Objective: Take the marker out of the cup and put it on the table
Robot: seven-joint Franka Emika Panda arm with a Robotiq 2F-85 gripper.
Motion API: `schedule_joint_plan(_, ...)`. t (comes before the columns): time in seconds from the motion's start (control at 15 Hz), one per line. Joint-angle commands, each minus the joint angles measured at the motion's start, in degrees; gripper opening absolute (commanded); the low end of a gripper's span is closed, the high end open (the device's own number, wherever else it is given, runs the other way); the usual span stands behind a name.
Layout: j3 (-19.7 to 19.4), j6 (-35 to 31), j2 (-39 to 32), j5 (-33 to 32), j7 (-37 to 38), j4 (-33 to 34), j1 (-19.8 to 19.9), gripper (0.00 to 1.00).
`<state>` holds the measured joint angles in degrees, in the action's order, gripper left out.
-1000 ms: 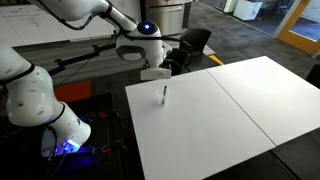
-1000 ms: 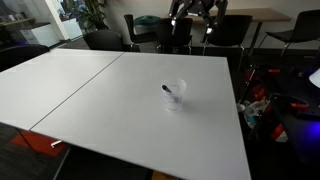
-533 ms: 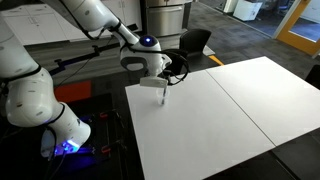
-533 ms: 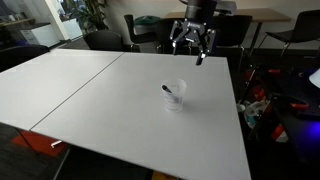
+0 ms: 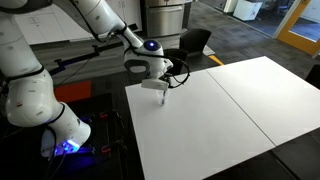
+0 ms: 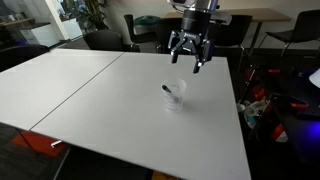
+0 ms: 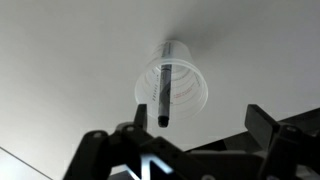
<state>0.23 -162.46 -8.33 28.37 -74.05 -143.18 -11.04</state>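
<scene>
I will move my gripper to the left in the wrist view and lower it around the marker's upper end (image 6: 167, 89) (image 7: 163, 119), which sticks out past the cup's rim below my gripper.
The small translucent cup (image 6: 174, 96) stands on the white table (image 6: 95, 90) near its edge, with the dark marker (image 6: 169, 91) leaning inside it. In the wrist view the cup (image 7: 185, 88) is seen from above, and the marker (image 7: 162, 95) stands in it, tip towards the camera. My gripper (image 6: 188, 62) hangs open and empty above and just behind the cup. Its two fingers (image 7: 185, 135) show at the bottom of the wrist view. In an exterior view the gripper (image 5: 160, 90) leaves most of the cup on the table (image 5: 230, 110) visible.
Black office chairs (image 6: 150, 30) stand beyond the table's far edge, one also showing in an exterior view (image 5: 195, 42). The robot's base with a blue light (image 5: 65, 142) is beside the table. A thin seam (image 5: 245, 100) crosses the tabletop.
The arm has come down towards the cup. The gripper now hangs just above the cup. Cup and marker have not moved.
</scene>
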Motion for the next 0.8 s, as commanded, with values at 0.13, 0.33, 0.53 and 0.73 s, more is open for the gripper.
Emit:
schedule_joint_plan(0.13, 0.79, -2.35, -3.04, 0.5, 0.77, 2.5, -0.68, 0.99)
schedule_joint_plan(0.33, 6.28, -4.07, -4.26, -4.74, 5.96, 2.84, 4.67, 0.76)
schedule_joint_plan(0.53, 7.5, -6.2, -5.63, -9.82, 12.07, 3.18, 6.07, 0.69)
schedule_joint_plan(0.73, 8.17, -7.51, -6.6, -14.49, 17.59, 3.51, 7.39, 0.61)
